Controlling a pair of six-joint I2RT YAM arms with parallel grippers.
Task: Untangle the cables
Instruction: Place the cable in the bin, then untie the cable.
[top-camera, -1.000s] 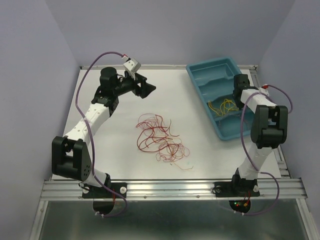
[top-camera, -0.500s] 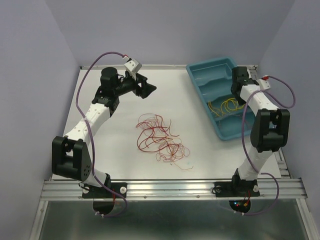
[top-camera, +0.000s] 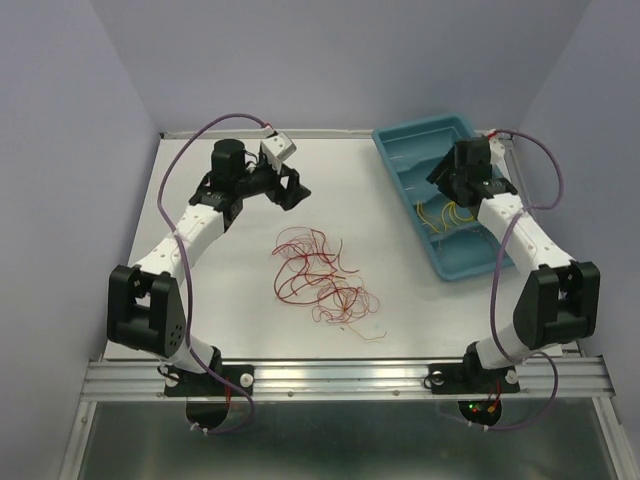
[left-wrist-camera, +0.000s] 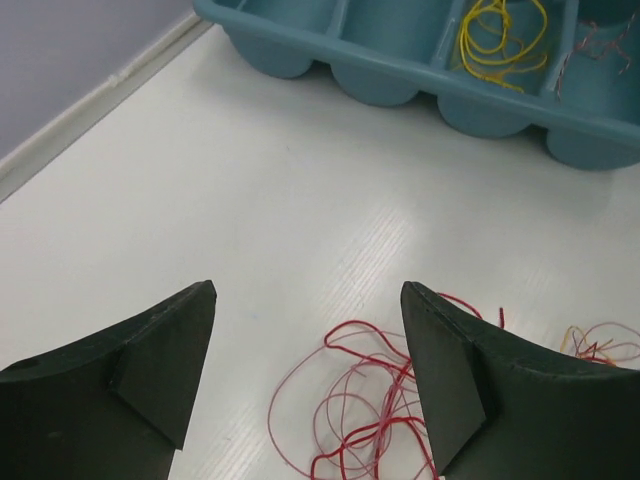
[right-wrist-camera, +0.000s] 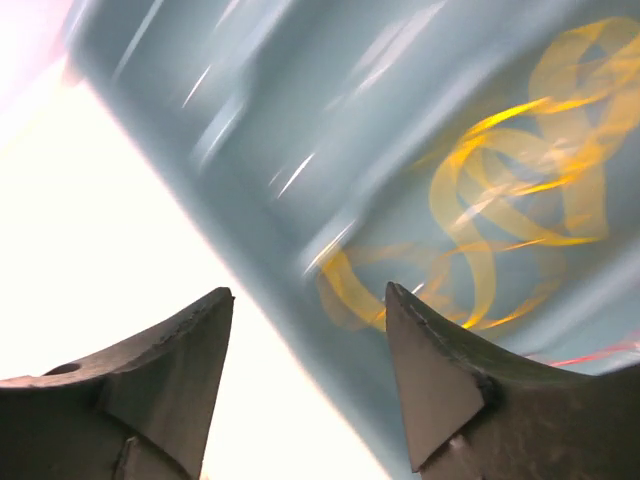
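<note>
The left gripper needs to go down, back and to the right in the top view next, onto the piece of red cable (top-camera: 321, 234) (left-wrist-camera: 346, 325) at the far edge of the tangle.
The cables form a loose tangle of thin red and orange strands (top-camera: 318, 275) on the white table; its far loops show in the left wrist view (left-wrist-camera: 385, 425). Yellow cables (top-camera: 447, 213) lie in a compartment of the teal tray (top-camera: 420, 145), and are also seen from the left wrist (left-wrist-camera: 500, 45) and, blurred, from the right wrist (right-wrist-camera: 520, 170). My left gripper (top-camera: 292, 188) (left-wrist-camera: 308, 290) hangs open just behind the tangle, holding nothing. My right gripper (top-camera: 441, 183) (right-wrist-camera: 309, 290) is open over the tray's left wall, empty.
The teal tray (left-wrist-camera: 400, 90) stands at the back right with several compartments; a thin reddish strand (left-wrist-camera: 600, 45) lies in the one beside the yellow cables. The back wall's edge runs close behind the left gripper. Purple arm cables loop above both arms.
The right gripper has opened and swung left toward the tray's left wall, leaving the yellow cables in the tray. The left gripper has shifted slightly toward the tangle.
</note>
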